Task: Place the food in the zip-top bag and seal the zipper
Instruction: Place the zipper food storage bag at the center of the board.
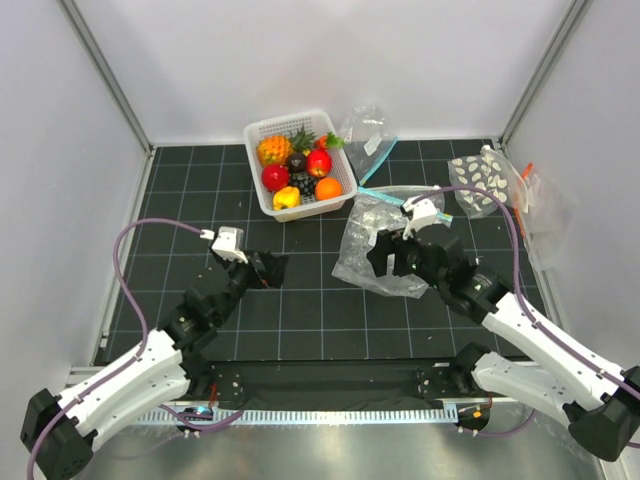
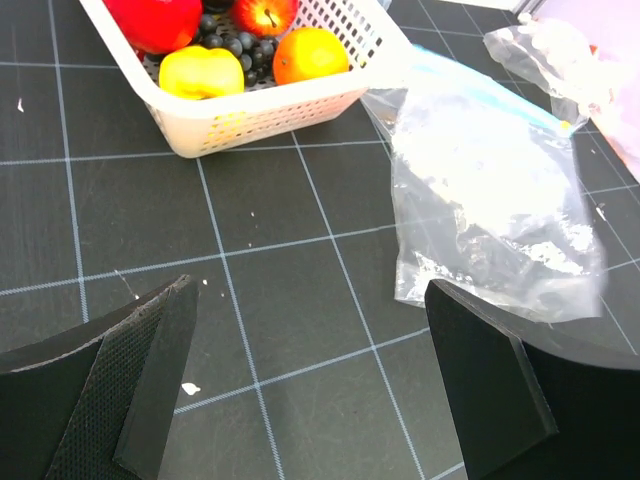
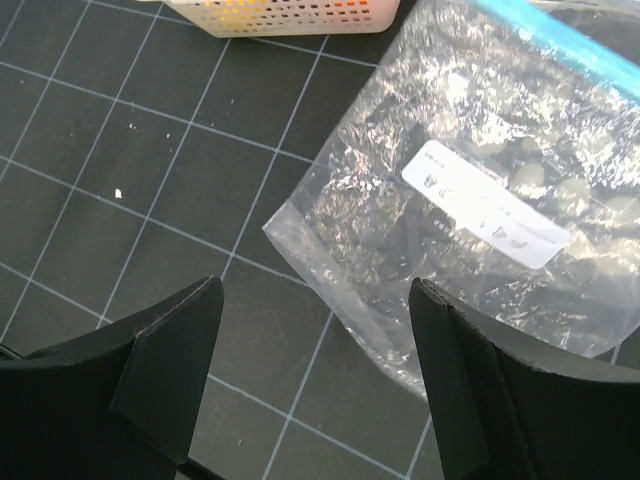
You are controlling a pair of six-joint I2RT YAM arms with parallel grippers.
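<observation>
Next, my right gripper turns and moves outward toward the dotted bag, then down onto the clear bag's edge by the zipper's end, since the zipper lies beyond it.
The food lies in a white basket (image 1: 345,190) at the back: two red apples (image 1: 275,177) (image 1: 319,162), an orange (image 1: 328,188) and a yellow bell pepper (image 1: 287,197). The clear zip-top bag (image 1: 370,235) lies flat and crumpled on the black mat, right of the basket. Its teal zipper (image 3: 570,42) runs along the far edge. My right gripper (image 3: 315,300) hovers open over the bag's near-left corner, holding nothing. To the left, my left gripper (image 2: 310,380) stands wide open over bare mat, short of the basket (image 2: 260,105) and apart from the bag (image 2: 490,200).
A pineapple (image 1: 275,150) and dark grapes (image 1: 297,163) share the basket. A smaller clear bag (image 1: 368,130) lies behind it, and a white-dotted bag (image 1: 485,180) at the back right. White walls enclose the gridded mat on three sides.
</observation>
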